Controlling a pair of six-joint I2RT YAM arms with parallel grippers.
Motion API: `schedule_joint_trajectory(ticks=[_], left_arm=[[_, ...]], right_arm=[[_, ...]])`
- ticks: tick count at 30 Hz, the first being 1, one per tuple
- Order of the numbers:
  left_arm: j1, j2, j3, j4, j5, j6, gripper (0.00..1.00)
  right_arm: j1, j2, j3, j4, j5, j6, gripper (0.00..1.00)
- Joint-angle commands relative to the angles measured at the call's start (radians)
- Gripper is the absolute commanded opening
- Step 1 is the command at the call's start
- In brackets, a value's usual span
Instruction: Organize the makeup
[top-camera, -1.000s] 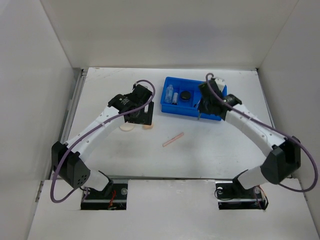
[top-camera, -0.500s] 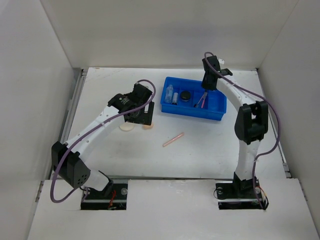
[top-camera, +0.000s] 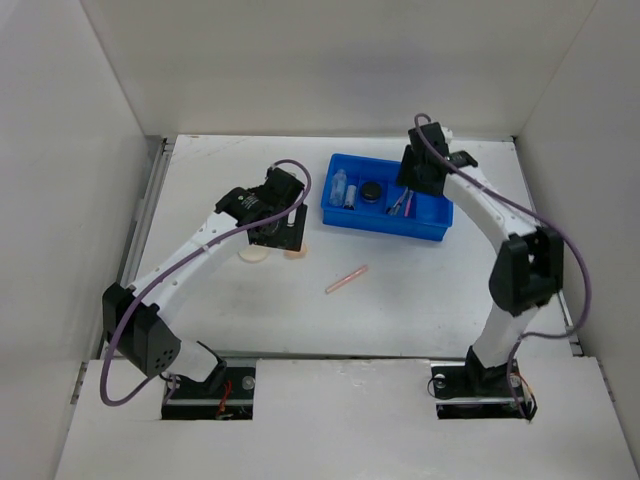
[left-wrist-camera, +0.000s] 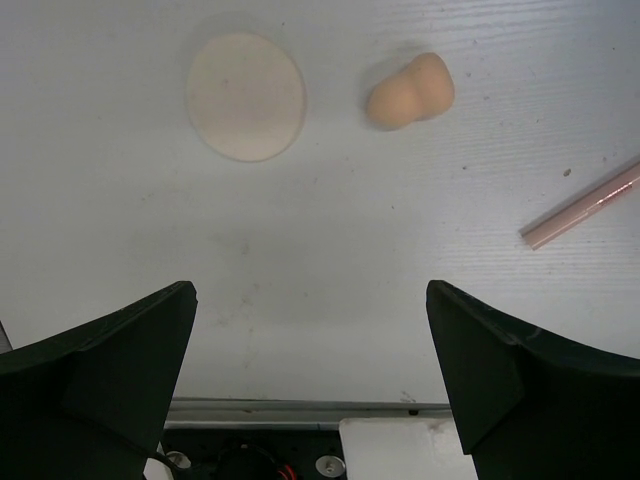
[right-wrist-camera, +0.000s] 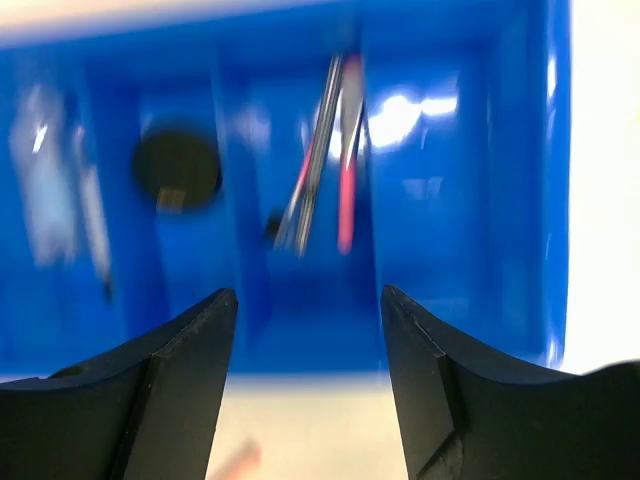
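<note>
The pink pencil's middle (top-camera: 346, 279) is below my right gripper and to the gripper's left in the top view, so my right gripper will move back and down onto it next.
The makeup is split between the table and the blue tray (top-camera: 385, 229). A cream round puff (left-wrist-camera: 246, 96) (top-camera: 254, 256), a peach egg sponge (left-wrist-camera: 410, 92) (top-camera: 296, 253) and a pink pencil (left-wrist-camera: 583, 205) (top-camera: 346, 279) lie on the table. My left gripper (left-wrist-camera: 310, 300) (top-camera: 280, 230) hovers open just near of the puff and sponge, holding nothing. In the tray are a clear tube (top-camera: 340, 186), a dark-capped vial (top-camera: 351, 196), a round black jar (top-camera: 371, 191) (right-wrist-camera: 176, 167) and thin pencils (right-wrist-camera: 325, 150) (top-camera: 402, 203). My right gripper (right-wrist-camera: 308, 300) (top-camera: 420, 172) is open above the tray's pencil compartment, empty.
White walls close in the table on the left, back and right. The tray's (right-wrist-camera: 520, 200) right compartment shows bare blue floor. The right wrist view is motion-blurred. The right arm stands tall along the table's right side.
The right gripper opened and let the thin pencils go; they now lie in the tray. The right arm swung over the tray's right end. The left arm has stayed still.
</note>
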Motion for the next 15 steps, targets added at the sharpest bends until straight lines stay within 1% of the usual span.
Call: schedule_joint_trajectory(ticks=[1,2,4,5,8,9,11,12,15], left_arm=[[0.001,-0.055,0.039,-0.027,-0.039,-0.006,0.99],[0.001,-0.064,0.028,-0.027,-0.039,-0.006,0.99],[0.001,-0.064,0.019,-0.018,-0.039,-0.006,0.99],[0.001,-0.073,0.019,-0.018,-0.039,-0.016,0.99],[0.001,-0.084,-0.003,-0.018,-0.03,-0.016,0.99],[0.001,-0.095,-0.012,-0.009,-0.03,-0.016,0.99],[0.001,-0.095,-0.012,-0.009,-0.03,-0.016,0.99],[0.001,-0.095,-0.012,-0.009,-0.03,-0.016,0.99],[0.001,-0.113,-0.021,-0.018,-0.03,-0.016,0.99]], right_arm=[[0.121,-0.218,-0.176,0.026,-0.078,0.125,0.66],[0.152,-0.293,-0.3,0.041,-0.096,0.149,0.66],[0.225,-0.347,-0.399,0.051,-0.106,0.217,0.66],[0.299,-0.366,-0.468,0.051,-0.096,0.232,0.66],[0.419,-0.396,-0.527,0.028,-0.081,0.31,0.66],[0.44,-0.396,-0.548,0.028,-0.081,0.329,0.67],[0.451,-0.374,-0.548,0.041,-0.107,0.398,0.69],[0.46,-0.358,-0.548,0.054,-0.147,0.428,0.69],[0.46,-0.266,-0.516,0.068,-0.204,0.557,0.69]])
